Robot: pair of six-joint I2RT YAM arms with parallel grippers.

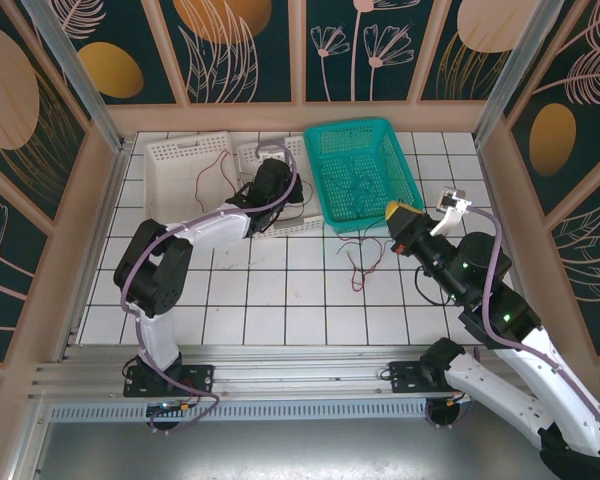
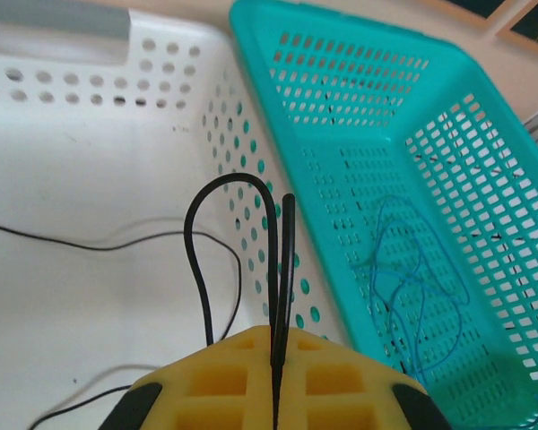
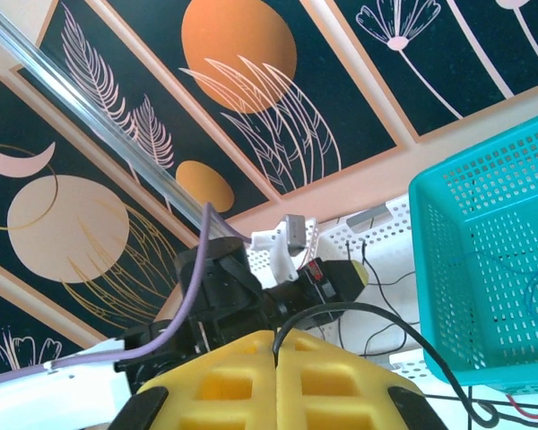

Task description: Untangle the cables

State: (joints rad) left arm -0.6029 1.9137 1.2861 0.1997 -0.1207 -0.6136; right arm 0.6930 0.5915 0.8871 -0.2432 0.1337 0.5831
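I will next move my left gripper slightly toward the teal basket [image 1: 323, 175] and let go of the black cable over the white basket's bottom, because that bottom is below the gripper's fingers.
My left gripper [image 2: 276, 333] is shut on a black cable [image 2: 274, 242], which loops up out of the yellow jaws over a white basket [image 2: 90, 90]. A thinner black cable [image 2: 99, 242] lies on that basket's floor. Blue cables [image 2: 412, 296] lie tangled in the teal basket [image 2: 341, 81]. My right gripper [image 3: 275, 336] is shut on another black cable [image 3: 377, 310] that arcs away to the right. From above, the right gripper [image 1: 396, 213] hovers beside the teal basket [image 1: 323, 175]. A red cable [image 1: 360, 262] lies on the tiles. Another red cable [image 1: 215, 165] sits in the left white basket [image 1: 175, 150].
Two white baskets and the teal one stand side by side at the back of the tiled floor. Patterned walls close in the back and both sides. The left arm [image 3: 224, 287] stretches over the second white basket [image 1: 305, 226]. A metal rail lies between the arm bases.
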